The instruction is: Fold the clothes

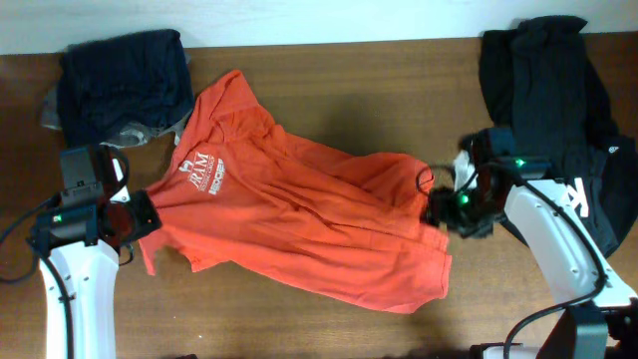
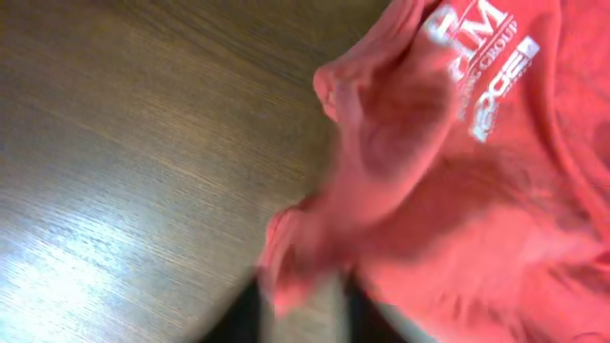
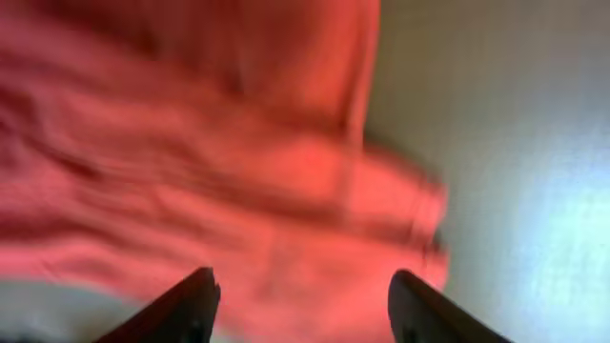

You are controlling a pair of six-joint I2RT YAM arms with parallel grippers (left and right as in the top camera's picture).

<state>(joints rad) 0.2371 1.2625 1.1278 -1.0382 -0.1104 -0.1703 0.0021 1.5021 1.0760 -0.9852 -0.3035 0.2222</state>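
Note:
I will move my right gripper outward and down onto the shirt's far hem corner next, to close its empty fingers there.
The clothes, a red-orange T-shirt point(image 1: 299, 214) with white lettering point(image 1: 204, 172), lie spread and rumpled slantwise across the middle of the table. My left gripper point(image 1: 140, 214) is at the shirt's left edge. In the blurred left wrist view its dark fingers point(image 2: 243, 314) stand apart, with a bunched tip of the shirt point(image 2: 295, 272) loose between them and wood showing in the gap. My right gripper point(image 1: 437, 211) is at the shirt's right edge. Its fingers point(image 3: 195, 300) stand wide apart just above the red cloth point(image 3: 286, 219), gripping nothing.
A dark navy folded pile point(image 1: 125, 85) sits at the back left. A black garment point(image 1: 553, 90) with white letters lies at the back right, partly under my right arm. Bare brown wood point(image 1: 399, 90) shows behind the shirt and along the front edge.

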